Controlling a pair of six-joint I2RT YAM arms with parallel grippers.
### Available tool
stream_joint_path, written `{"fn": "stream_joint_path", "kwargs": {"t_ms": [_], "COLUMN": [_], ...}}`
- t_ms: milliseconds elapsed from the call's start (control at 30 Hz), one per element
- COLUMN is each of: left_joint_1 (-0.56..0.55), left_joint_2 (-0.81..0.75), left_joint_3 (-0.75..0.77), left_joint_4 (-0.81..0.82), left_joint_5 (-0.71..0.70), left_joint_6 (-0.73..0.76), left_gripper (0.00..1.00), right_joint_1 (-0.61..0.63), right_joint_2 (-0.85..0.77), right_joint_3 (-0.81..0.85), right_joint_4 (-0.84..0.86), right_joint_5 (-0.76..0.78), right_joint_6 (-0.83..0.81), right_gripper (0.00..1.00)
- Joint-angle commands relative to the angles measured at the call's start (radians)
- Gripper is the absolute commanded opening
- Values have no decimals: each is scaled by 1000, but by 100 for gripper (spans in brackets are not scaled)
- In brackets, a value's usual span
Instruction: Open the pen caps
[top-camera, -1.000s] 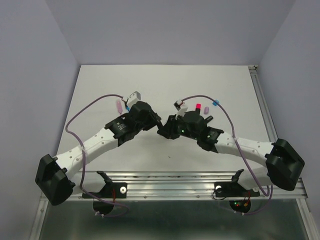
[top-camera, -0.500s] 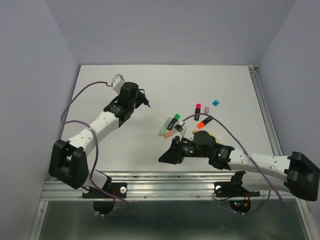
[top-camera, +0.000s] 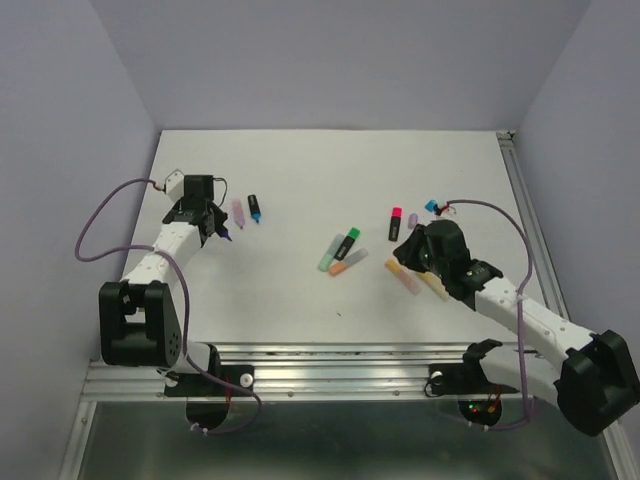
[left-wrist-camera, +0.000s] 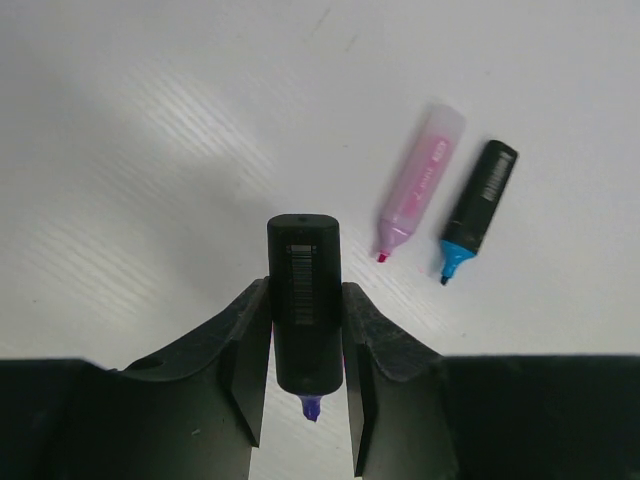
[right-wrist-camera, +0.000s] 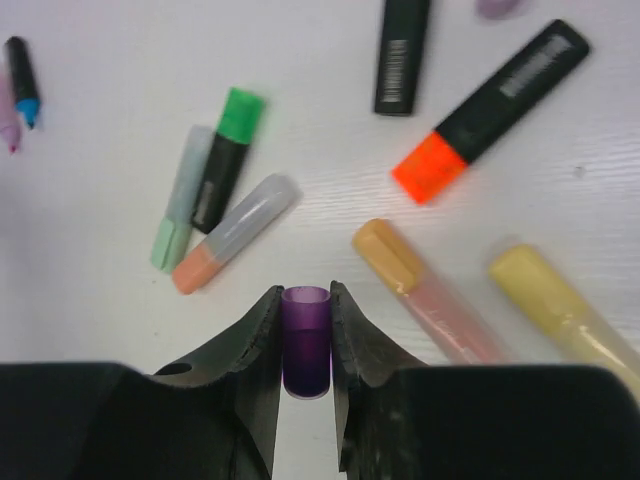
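Observation:
My right gripper carries the purple cap outward and down to the table beside the blue and pale purple ones next. Loose caps already lie at the back.
My left gripper (top-camera: 217, 229) is shut on a black highlighter barrel (left-wrist-camera: 303, 280) with a bare purple tip, held above the table at the far left; its fingers (left-wrist-camera: 250, 340) press both sides. My right gripper (top-camera: 407, 250) is shut on a loose purple cap (right-wrist-camera: 305, 340), held upright between the fingers above the table. A blue cap (top-camera: 432, 206) lies at the back right. A pale purple cap (top-camera: 412, 219) lies beside the right gripper. An uncapped pink highlighter (left-wrist-camera: 418, 180) and an uncapped black one with a blue tip (left-wrist-camera: 478, 205) lie beside the left gripper.
Capped highlighters lie ahead of the right gripper: green-capped black (right-wrist-camera: 228, 155), mint (right-wrist-camera: 180, 210), grey with a peach cap (right-wrist-camera: 235, 232), orange-capped black (right-wrist-camera: 495, 105), peach (right-wrist-camera: 420, 285), yellow (right-wrist-camera: 560, 305). A red-capped black one (top-camera: 396, 222) lies behind. A metal rail (top-camera: 525, 210) runs along the table's right edge.
The grippers were together at the table's middle. The left has swung to the far left with the black barrel; the right has swung to the right with the purple cap.

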Motion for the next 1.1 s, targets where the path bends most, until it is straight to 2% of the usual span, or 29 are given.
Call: {"fn": "stream_joint_path", "kwargs": {"t_ms": [0,67,267,467,633,667,800,867,967,1000,1067], "left_joint_1": [108,130,139,141,141,141,139,139,139,139,136], "left_joint_2": [40,86,232,337,369,375,357,343,297,285,257], "left_joint_3": [-7,11,95,155,167,170,154,143,118,109,100], "left_joint_4": [-26,-28,-29,-51,-37,-51,-52,-54,-52,-52,-54], "left_joint_5": [72,70,86,86,136,142,162,167,187,193,196], "left_joint_6": [86,103,137,140,164,166,172,169,157,155,149], "left_gripper": [0,0,0,0,4,8,38,45,66,67,71], "right_joint_1": [-185,-266,-382,-445,-455,-459,-463,-465,-463,-465,-465], "right_joint_2": [98,158,417,612,676,690,753,781,810,814,814], "right_joint_3": [127,158,316,445,503,517,562,589,623,629,635], "right_joint_4": [-77,-86,-83,-92,-51,-69,-79,-86,-118,-123,-135], "right_joint_5": [33,52,137,163,155,157,170,175,172,172,169], "right_joint_6": [-92,-98,-138,-183,-221,-223,-226,-236,-237,-232,-227], "right_gripper": [1,1,1,2,5,7,10,12,13,14,24]}}
